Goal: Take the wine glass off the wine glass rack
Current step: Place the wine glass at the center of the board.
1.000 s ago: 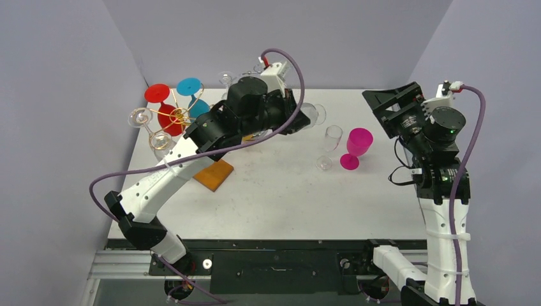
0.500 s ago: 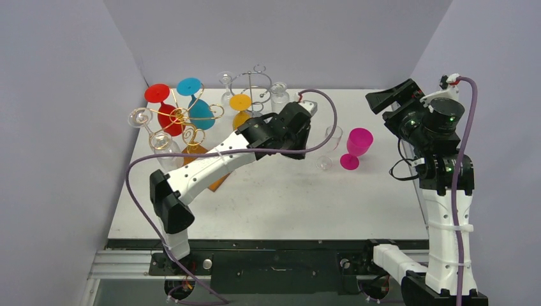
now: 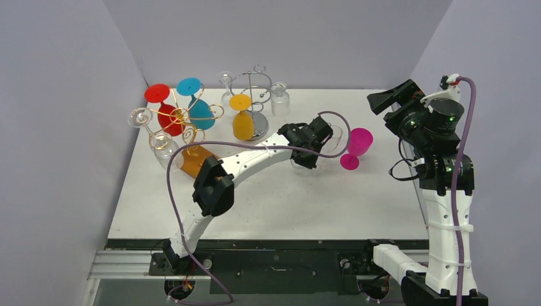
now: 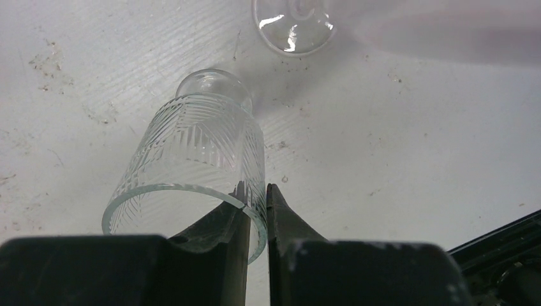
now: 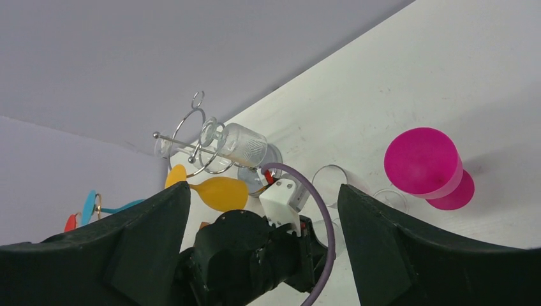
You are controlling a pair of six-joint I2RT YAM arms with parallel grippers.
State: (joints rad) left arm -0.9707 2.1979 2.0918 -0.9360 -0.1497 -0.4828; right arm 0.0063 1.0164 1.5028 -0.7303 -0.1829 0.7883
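The upright glass needs to stand on the bare tabletop (image 3: 300, 164) (image 4: 215, 89) beside the flute's foot, so the robot's left gripper has to move down to set it there and let go of the glass's rim.
My left gripper (image 4: 256, 188) is shut on the rim of a clear cut-pattern wine glass (image 4: 191, 146), one finger inside the bowl and one outside. The glass hangs foot-down close to the white table (image 4: 415, 127); I cannot tell if it touches. In the top view the left gripper (image 3: 305, 156) sits mid-table, well right of the silver wire rack (image 3: 255, 83). That rack carries an orange glass (image 3: 242, 121) and two clear glasses (image 3: 279, 99). My right gripper (image 3: 399, 102) is raised at the right, open and empty, also shown as the right gripper (image 5: 263, 191).
A clear flute (image 3: 333, 137) and a pink goblet (image 3: 357, 146) stand just right of the held glass. The flute's foot (image 4: 295, 25) shows in the left wrist view. A gold rack (image 3: 182, 118) at the left holds red, blue and clear glasses.
The left arm has swung from the silver rack rightward and down to mid-table with the clear glass in its grip. The right gripper turned slightly early on, then held still.
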